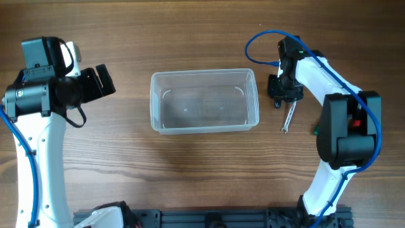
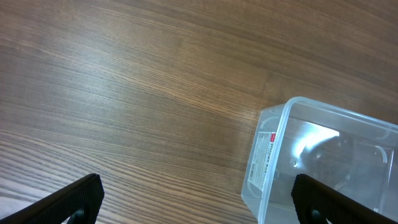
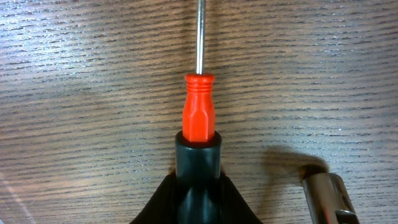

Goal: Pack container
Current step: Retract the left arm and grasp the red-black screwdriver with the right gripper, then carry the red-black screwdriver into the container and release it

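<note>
I should lift the handle across the container's side, lower there and release, as its empty bottom lies beyond that side, to my right gripper's left in the overhead view.
The clear plastic container point(image 1: 204, 127) stands empty at the table's middle; its near corner with a white label shows in the left wrist view point(image 2: 273, 134). My left gripper point(image 1: 101, 82) hovers left of it, open and empty, fingers far apart point(image 2: 199, 205). My right gripper point(image 1: 278, 95) is just right of the container, low at the table, shut on the black end of a screwdriver's handle point(image 3: 198, 171). The red part of the handle point(image 3: 199, 115) and the steel shaft point(image 1: 288, 119) point away from the gripper along the wood.
A shiny silver cylindrical piece point(image 3: 326, 196) lies on the table right beside the held handle. A small green item point(image 1: 314, 132) peeks out by the right arm. The right arm's blue cable point(image 1: 253, 47) loops behind the container's far right corner.
</note>
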